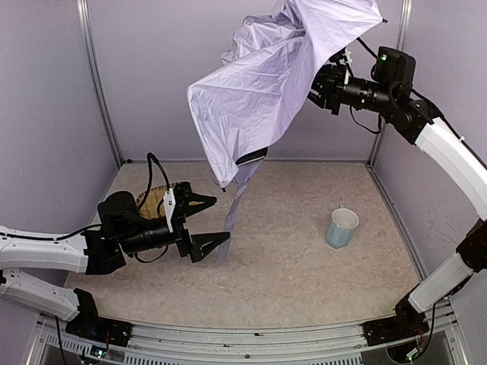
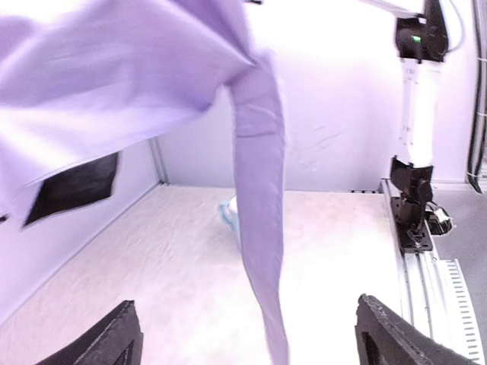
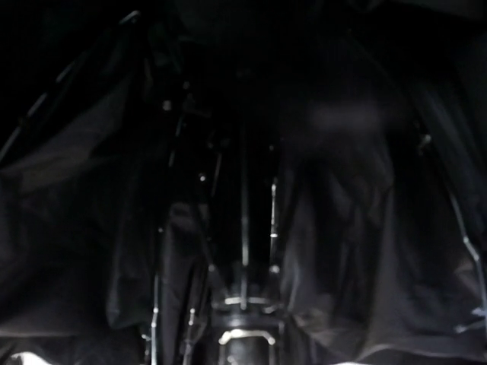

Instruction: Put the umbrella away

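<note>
The left gripper slides its open fingers to the right in the top view around the umbrella's lavender strap next, since the strap dangles just that way.
The umbrella (image 1: 262, 84) hangs in the air at the top of the overhead view, its pale lavender canopy half collapsed and drooping to the left. My right gripper (image 1: 326, 82) reaches under the canopy from the right and holds it up; its fingers are hidden by fabric. The right wrist view shows only the black lining (image 3: 358, 251), thin ribs and the shaft (image 3: 244, 228). A long lavender strap (image 1: 237, 199) dangles from the canopy. My left gripper (image 1: 213, 222) is wide open low over the table, and the strap (image 2: 262, 228) hangs between its fingers (image 2: 114, 338) without touching them.
A light blue cup (image 1: 342, 228) stands on the table at the right, also seen behind the strap as the cup (image 2: 226, 213). A woven straw tray (image 1: 156, 198) lies behind the left gripper. Frame posts and pale walls close in the back and sides.
</note>
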